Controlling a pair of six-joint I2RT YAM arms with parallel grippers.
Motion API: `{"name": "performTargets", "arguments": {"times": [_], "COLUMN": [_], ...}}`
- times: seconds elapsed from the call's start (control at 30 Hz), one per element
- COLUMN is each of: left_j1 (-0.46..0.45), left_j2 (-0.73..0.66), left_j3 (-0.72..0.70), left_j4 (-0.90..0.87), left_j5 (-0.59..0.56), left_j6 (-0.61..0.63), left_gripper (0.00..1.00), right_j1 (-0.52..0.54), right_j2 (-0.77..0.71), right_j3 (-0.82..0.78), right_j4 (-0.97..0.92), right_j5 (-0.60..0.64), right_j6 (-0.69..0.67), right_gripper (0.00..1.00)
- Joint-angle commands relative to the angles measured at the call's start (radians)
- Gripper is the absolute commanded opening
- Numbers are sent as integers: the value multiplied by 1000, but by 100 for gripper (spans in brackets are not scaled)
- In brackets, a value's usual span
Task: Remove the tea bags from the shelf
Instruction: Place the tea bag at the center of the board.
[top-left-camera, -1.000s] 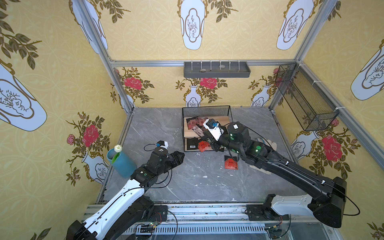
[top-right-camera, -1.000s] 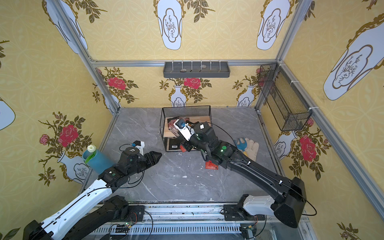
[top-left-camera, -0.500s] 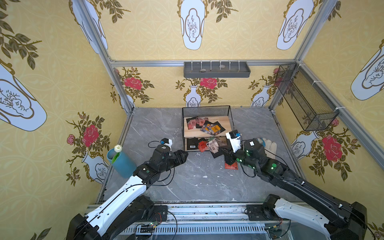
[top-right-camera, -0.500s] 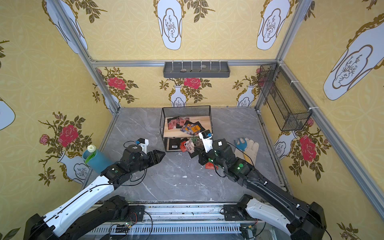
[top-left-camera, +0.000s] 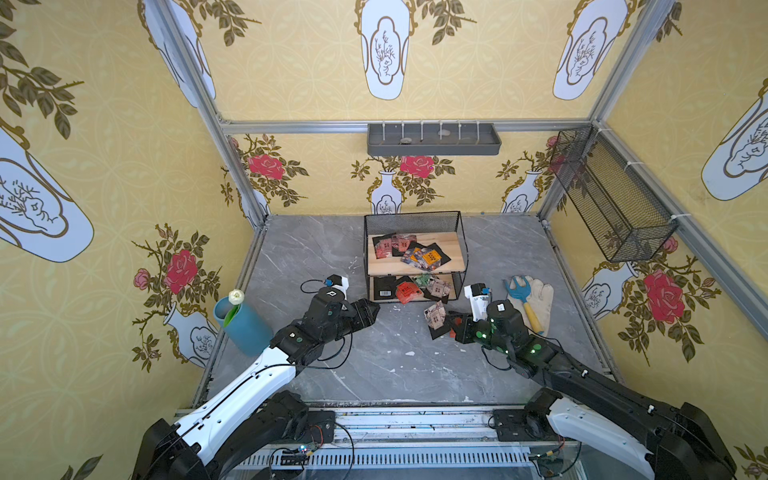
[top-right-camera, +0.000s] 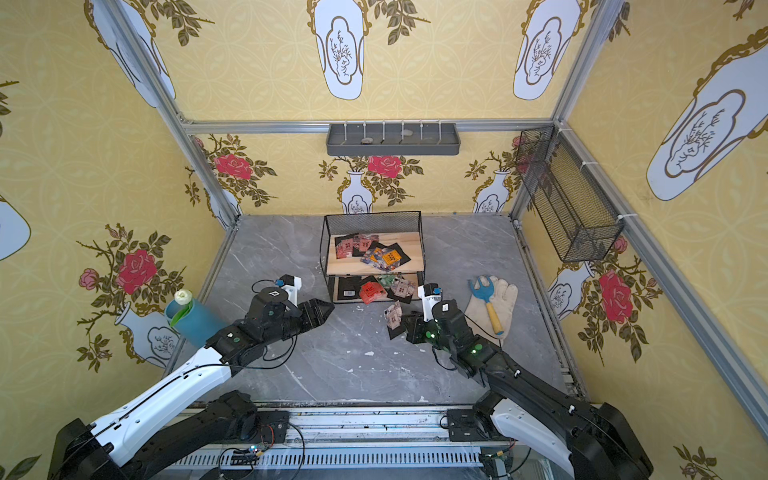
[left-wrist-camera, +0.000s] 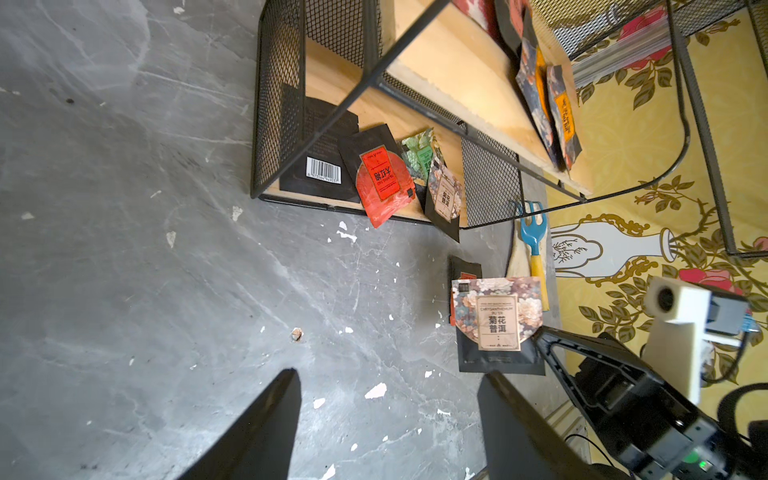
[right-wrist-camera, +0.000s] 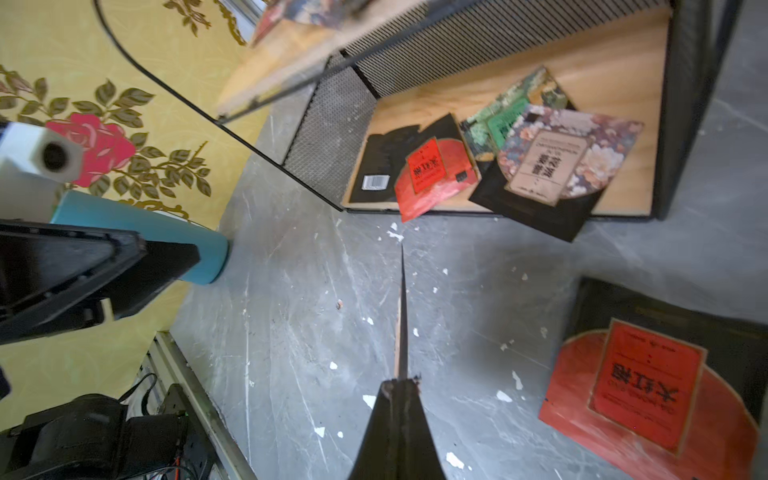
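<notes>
I should lower my right gripper next to the bare floor beside the red tea bag and let go of the beige floral one, as that clear spot lies below the gripper.
The shelf (top-left-camera: 451, 249) stands at the back middle of the grey floor. Several tea bags (top-left-camera: 424, 255) lie on its upper board. On its lower board lie several more tea bags (left-wrist-camera: 384, 180): a black back with barcode, a red, a green and a beige one. My right gripper (top-left-camera: 451, 322) hovers over the floor in front of the shelf. It is shut on a beige floral tea bag (left-wrist-camera: 496, 320), seen edge-on (right-wrist-camera: 402, 311) in the right wrist view. A red tea bag (right-wrist-camera: 648, 395) lies on the floor beside it. My left gripper (left-wrist-camera: 390, 374) is open and empty, left of the shelf.
A blue cup with a white flower (top-left-camera: 245, 328) stands by the left wall. A glove with a blue garden fork (top-left-camera: 530, 297) lies right of the shelf. A grey tray (top-left-camera: 432, 139) hangs on the back wall and a black mesh basket (top-left-camera: 611, 199) on the right wall.
My right arm has drawn back from the shelf's upper board to the floor in front, carrying the beige tea bag. My left arm has edged toward the shelf.
</notes>
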Motion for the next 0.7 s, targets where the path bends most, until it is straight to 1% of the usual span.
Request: {"name": "performTargets", "arguments": {"times": [0.0,0.23,0.3,0.43,0.67], "left_j1": [0,0,0,0,0], "left_j2": [5,10,10,11,14], "left_j3": [5,11,10,9,9], "left_j4": [20,20,20,20,20], "left_j5": [9,7,6,3,0], "left_j6": [16,19,20,21,24], "left_gripper": [76,76,76,76,76], "right_j1": [-29,-84,-91,-112,-116], "right_j2": [28,148,169,207,295], "right_j3": [-35,-65,-74,-73,-60], "right_j4": [138,228,246,256,267], "right_j5": [-30,-62,-55,-63,-83], "right_j6": [75,152,171,177,179], "right_gripper": [0,0,0,0,0]}}
